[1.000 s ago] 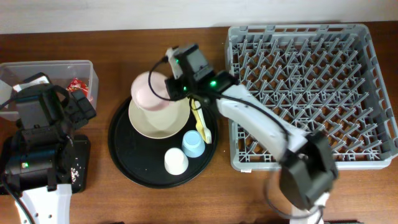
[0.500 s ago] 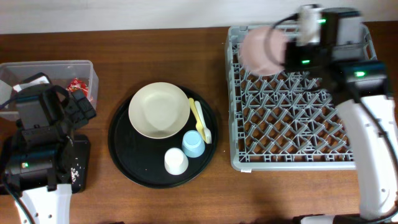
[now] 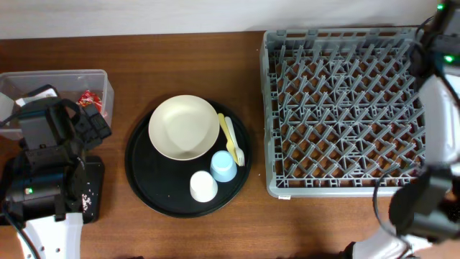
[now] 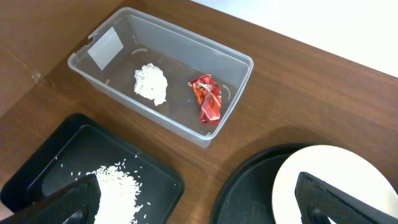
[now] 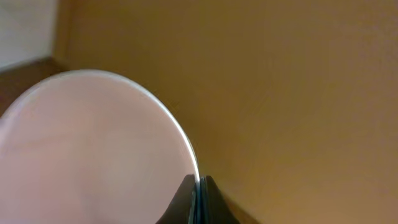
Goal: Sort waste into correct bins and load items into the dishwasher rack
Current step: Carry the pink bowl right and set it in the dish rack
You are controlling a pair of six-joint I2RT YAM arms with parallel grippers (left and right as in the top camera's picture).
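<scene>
I will next move my right gripper left in the overhead view, then lower the pink bowl among the pegs of the rack's empty far rows [image 3: 359,63].
My right gripper [image 5: 199,183] is shut on the rim of the small pink bowl [image 5: 87,155]; the bowl is out of the overhead view. My right arm [image 3: 438,108] runs along the right edge of the grey dishwasher rack [image 3: 345,108]. My left gripper [image 4: 199,211] is open and empty, above the table between the black rectangular tray [image 4: 155,180] holding rice [image 4: 115,186] and the cream bowl-plate [image 4: 336,168]. The clear box [image 4: 233,99] holds the white napkin [image 4: 152,83] and the red wrapper [image 4: 206,99]. No dishes show in the rack.
The round black tray [image 3: 144,180] carries the cream bowl-plate [image 3: 183,127], light blue cup [image 3: 223,167], white cup [image 3: 203,187], the white fork and a yellow utensil [image 3: 231,140]. My left arm [image 3: 50,165] covers much of the black rectangular tray at the far left.
My right arm lifted the pink bowl off the cream bowl-plate, carried it right over the rack's back edge, then past the overhead view's right edge. The left arm has not moved.
</scene>
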